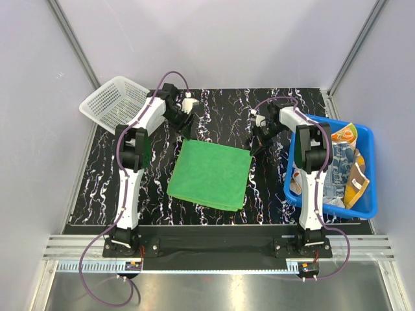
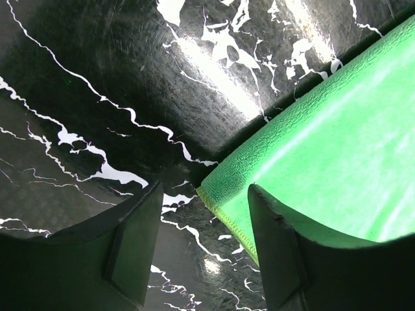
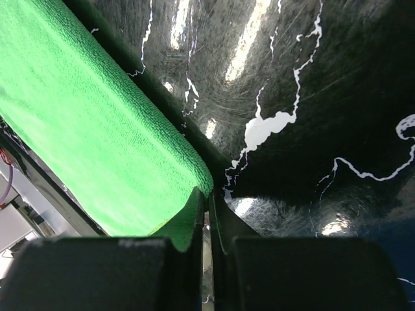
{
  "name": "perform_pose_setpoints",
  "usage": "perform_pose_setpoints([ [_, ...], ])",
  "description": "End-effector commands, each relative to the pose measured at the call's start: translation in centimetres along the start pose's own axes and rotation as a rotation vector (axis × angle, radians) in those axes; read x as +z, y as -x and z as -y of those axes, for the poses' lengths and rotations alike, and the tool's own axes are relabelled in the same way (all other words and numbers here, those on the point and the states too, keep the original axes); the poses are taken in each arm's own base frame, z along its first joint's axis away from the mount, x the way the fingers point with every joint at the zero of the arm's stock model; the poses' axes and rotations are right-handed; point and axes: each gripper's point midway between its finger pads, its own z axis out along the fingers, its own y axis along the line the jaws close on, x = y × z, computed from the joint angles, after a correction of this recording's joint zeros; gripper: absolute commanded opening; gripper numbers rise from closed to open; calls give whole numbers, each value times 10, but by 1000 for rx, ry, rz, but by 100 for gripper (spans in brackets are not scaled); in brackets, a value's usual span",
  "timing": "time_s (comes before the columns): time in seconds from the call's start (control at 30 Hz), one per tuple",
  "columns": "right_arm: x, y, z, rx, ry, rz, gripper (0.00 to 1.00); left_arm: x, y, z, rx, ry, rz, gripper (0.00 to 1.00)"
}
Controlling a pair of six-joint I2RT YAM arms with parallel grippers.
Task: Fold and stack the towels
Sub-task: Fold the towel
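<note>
My left gripper lowers a little next and then closes both fingers onto the corner, since the green towel's far corner (image 1: 185, 140) (image 2: 209, 187) still lies just below the gap between the open fingers.
A plain green towel (image 1: 211, 175) lies folded and flat in the middle of the black marbled table. My left gripper (image 1: 187, 133) is at its far left corner. In the left wrist view this gripper (image 2: 204, 220) is open, and the towel's corner (image 2: 311, 168) lies on the table between the fingers (image 2: 133, 246). My right gripper (image 1: 254, 148) is at the towel's far right corner. In the right wrist view this gripper (image 3: 207, 201) is pinched shut on the very corner of the towel (image 3: 97, 129). Other towels (image 1: 347, 162), orange and patterned, lie bunched in the blue tub.
The blue plastic tub (image 1: 368, 133) stands at the table's right edge, beside the right arm. A white mesh basket (image 1: 113, 103) sits tilted at the far left corner. Grey walls close in the table on three sides.
</note>
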Motion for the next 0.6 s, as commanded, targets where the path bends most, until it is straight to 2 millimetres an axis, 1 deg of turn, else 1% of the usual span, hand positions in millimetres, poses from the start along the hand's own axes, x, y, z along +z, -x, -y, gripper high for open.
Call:
perform_pose_setpoints([
  [0.0,0,6,20,-35,-60,4,1,-7,15,-2,46,-11,50,61],
  [0.1,2,7,20,-34,-55,2,2,-2,11,-6,44,0,32,60],
  [0.13,2,7,21,-33,-55,3,2,3,10,-8,43,1,24,59],
  [0.3,1,11,20,-42,-52,10,3,8,8,-12,44,0,14,53],
  [0.37,1,12,21,-40,-55,9,3,10,5,-13,48,2,0,52],
  [0.5,-1,16,21,-45,-60,15,2,11,2,-13,59,2,-10,45],
  [0.53,-2,17,21,-49,-62,18,2,11,3,-11,60,-1,-9,37],
  [0.57,-2,18,22,-49,-62,20,2,11,3,-11,62,-4,-8,32],
])
